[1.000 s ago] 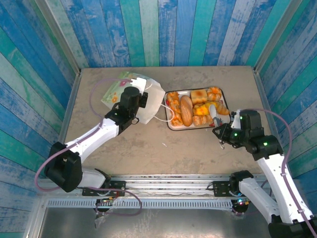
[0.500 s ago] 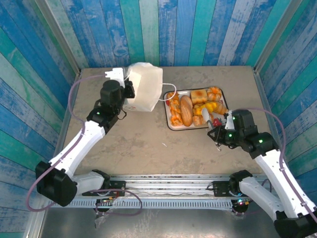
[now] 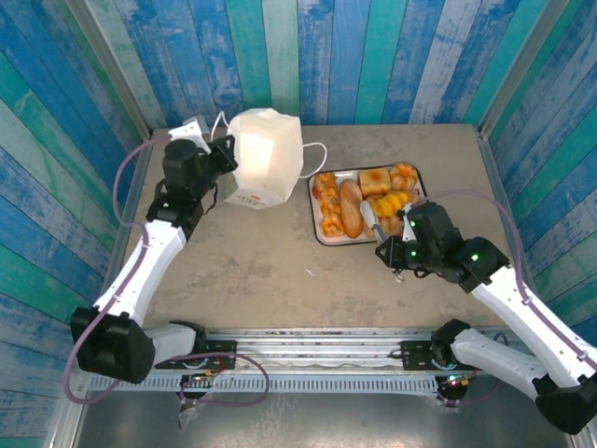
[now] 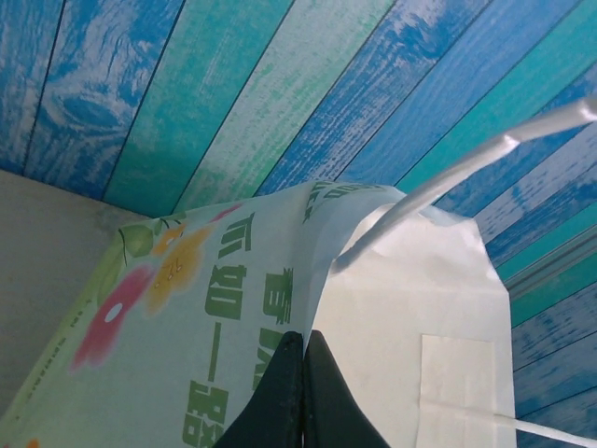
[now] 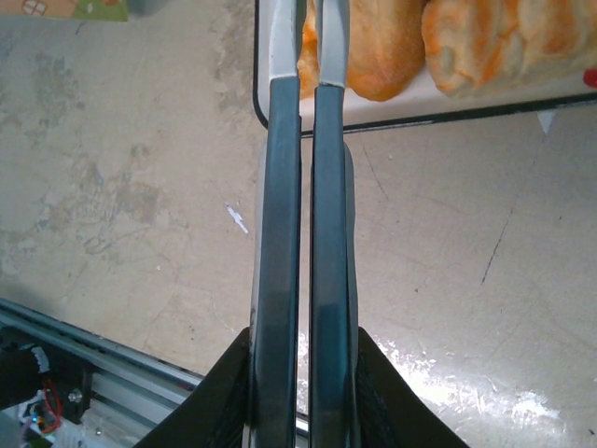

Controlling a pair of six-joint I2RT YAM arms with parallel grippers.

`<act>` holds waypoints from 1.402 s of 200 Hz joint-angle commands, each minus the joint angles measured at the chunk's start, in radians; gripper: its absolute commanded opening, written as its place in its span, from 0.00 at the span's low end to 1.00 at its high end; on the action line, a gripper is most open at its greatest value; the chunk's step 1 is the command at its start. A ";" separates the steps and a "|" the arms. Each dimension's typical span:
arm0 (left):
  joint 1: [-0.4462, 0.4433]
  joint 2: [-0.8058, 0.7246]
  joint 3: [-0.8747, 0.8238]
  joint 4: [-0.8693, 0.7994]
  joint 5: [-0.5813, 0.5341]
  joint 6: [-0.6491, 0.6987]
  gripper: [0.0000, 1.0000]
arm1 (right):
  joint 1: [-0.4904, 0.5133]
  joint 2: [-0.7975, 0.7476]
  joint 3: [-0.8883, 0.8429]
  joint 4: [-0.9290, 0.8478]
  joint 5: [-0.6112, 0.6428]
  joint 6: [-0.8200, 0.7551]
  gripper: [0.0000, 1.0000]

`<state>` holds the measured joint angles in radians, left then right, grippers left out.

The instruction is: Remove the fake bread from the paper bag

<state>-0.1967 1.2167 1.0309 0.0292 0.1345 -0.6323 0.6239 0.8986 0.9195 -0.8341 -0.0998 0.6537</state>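
My left gripper is holding the lifted paper bag by its top edge. Next, it should lower the bag to stand on the bare tabletop below, beside the tray, and let go of the bag's top edge.
The white paper bag (image 3: 268, 159) hangs lifted at the back left, its loop handle trailing toward the tray. My left gripper (image 3: 227, 159) is shut on its top edge. In the left wrist view the jaws (image 4: 303, 373) pinch that edge of the paper bag (image 4: 420, 299) between its flower-printed face and its plain white face. What the bag holds is hidden. Several pieces of fake bread (image 3: 353, 207) lie on a white tray (image 3: 364, 242). My right gripper (image 3: 392, 252) is shut on long metal tongs (image 3: 371, 219), whose tips reach over the tray's near rim (image 5: 438, 112) beside a fake bread loaf (image 5: 387, 47).
Blue and green plank walls close in the back and both sides. A small white scrap (image 3: 309, 273) lies on the bare beige table in front of the tray. The metal rail (image 3: 317, 350) with the arm bases runs along the near edge.
My left arm lifted the bag off the table and carried it back and to the left, and it now hangs upright. My right gripper with the tongs slid left along the tray's front.
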 commanded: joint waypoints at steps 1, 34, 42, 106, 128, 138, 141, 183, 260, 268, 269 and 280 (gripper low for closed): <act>0.047 0.070 -0.037 0.114 0.155 -0.149 0.00 | 0.071 0.024 0.049 -0.034 0.117 0.031 0.21; 0.111 0.149 -0.055 0.219 0.279 -0.266 0.00 | 0.164 0.087 0.086 -0.062 0.192 0.073 0.21; 0.120 0.169 -0.053 0.234 0.296 -0.286 0.00 | 0.178 0.100 0.090 -0.063 0.198 0.079 0.21; 0.133 0.291 0.045 0.161 0.287 -0.274 0.12 | 0.261 0.163 0.069 -0.059 0.212 0.157 0.20; 0.136 0.331 0.084 0.155 0.291 -0.266 0.23 | 0.286 0.155 0.047 -0.062 0.231 0.190 0.19; 0.135 0.341 0.098 0.156 0.299 -0.261 0.32 | 0.296 0.148 0.039 -0.063 0.241 0.206 0.19; 0.135 0.343 0.102 0.156 0.303 -0.262 0.36 | 0.298 0.147 0.036 -0.065 0.244 0.211 0.19; 0.135 0.303 0.103 0.129 0.311 -0.230 0.88 | 0.338 0.135 0.015 -0.094 0.292 0.259 0.19; 0.135 0.214 0.021 0.071 0.298 -0.184 0.94 | 0.364 0.112 -0.001 -0.097 0.331 0.278 0.18; 0.135 0.199 0.016 0.070 0.299 -0.182 0.94 | 0.368 0.107 -0.010 -0.094 0.331 0.282 0.18; 0.135 0.197 0.015 0.069 0.300 -0.181 0.94 | 0.368 0.107 -0.011 -0.094 0.331 0.283 0.18; 0.135 0.175 0.011 0.062 0.298 -0.178 0.94 | 0.375 0.103 -0.025 -0.097 0.333 0.293 0.18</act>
<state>-0.0643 1.4998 1.0592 0.1253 0.4232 -0.8436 0.9817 1.0248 0.9257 -0.9192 0.1936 0.9176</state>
